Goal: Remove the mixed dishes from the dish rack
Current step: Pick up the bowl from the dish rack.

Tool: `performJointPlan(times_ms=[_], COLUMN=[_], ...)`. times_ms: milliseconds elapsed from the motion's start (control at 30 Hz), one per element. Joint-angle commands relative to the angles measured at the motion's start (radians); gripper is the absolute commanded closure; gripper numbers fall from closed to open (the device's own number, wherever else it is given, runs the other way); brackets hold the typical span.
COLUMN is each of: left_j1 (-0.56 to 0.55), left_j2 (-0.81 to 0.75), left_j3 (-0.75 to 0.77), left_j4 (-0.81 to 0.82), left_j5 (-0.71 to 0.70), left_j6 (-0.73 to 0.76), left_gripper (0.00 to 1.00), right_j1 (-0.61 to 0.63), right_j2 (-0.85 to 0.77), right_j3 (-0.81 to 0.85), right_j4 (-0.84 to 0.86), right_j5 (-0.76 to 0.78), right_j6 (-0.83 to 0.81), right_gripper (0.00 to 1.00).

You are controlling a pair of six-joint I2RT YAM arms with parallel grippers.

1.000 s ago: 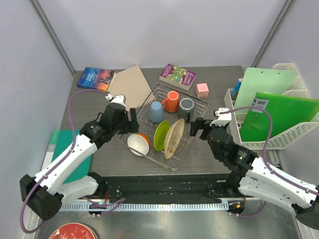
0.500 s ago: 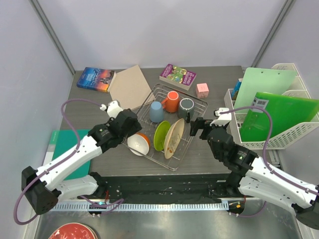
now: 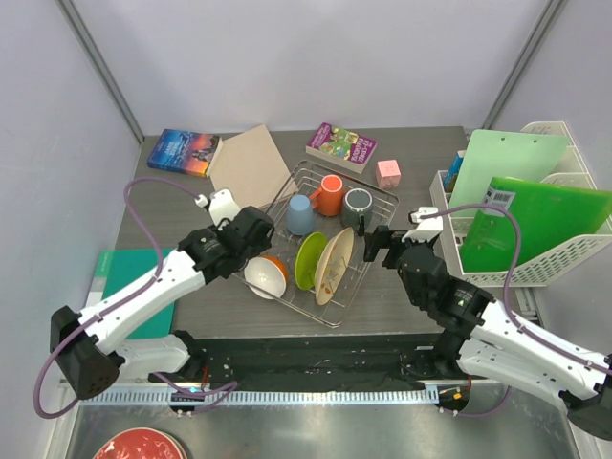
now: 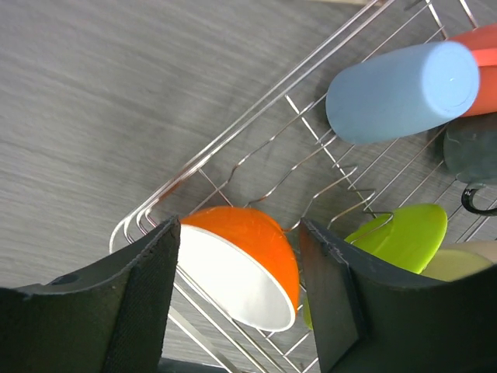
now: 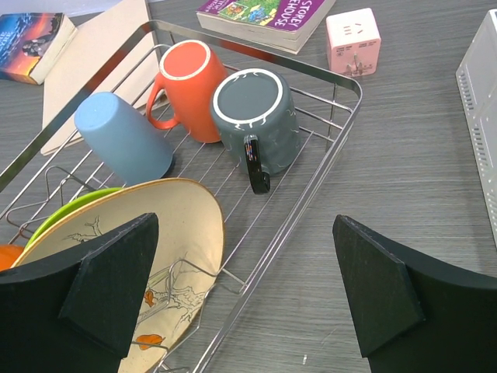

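Next, my right gripper swings across both plates and down onto the leaning bowl's plate-side rim, since the bowl sits to the gripper's left in the top view.
The silver wire dish rack holds a light blue mug, an orange mug, a dark grey mug, a lime green plate and a beige plate, both plates on edge. At its left corner leans a small bowl, orange outside and white inside. My left gripper reaches down over that bowl, whose rim lies below the gap between the two open pads. My right gripper hangs wide open beside the rack's right rail, with the beige plate at its left finger and nothing between its fingers.
Two books, a cardboard sheet and a pink cube lie behind the rack. A white basket with green folders stands at the right. A teal board lies left; a red bowl sits near the front.
My left gripper has turned above the small bowl, and its jaws are open over it. The right arm has not moved.
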Motion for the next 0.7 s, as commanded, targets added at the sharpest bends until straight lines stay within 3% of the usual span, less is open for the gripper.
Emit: performJointPlan(times_ms=[0,300,667], left_j1=[-0.004,-0.003,0.006], left_j2=[-0.04,-0.094,-0.189], left_j3=[0.031,0.016,-0.044], left_j4=[-0.02,-0.018,-0.037], left_j5=[-0.087,-0.126,-0.153], left_j6=[0.103,0.168,0.18], left_gripper=[0.36,0.31,0.27], right_j1=[0.001,0.01,0.169], right_j2=[0.013,0.159,0.449], right_j3=[0.033,0.228,0.484], right_j4=[0.02,-0.053,-0.148], right_j5=[-0.022,-0.256,-0.283], right_j6=[-0.008,-0.094,-0.185], right_gripper=[0.0,0.0,0.01])
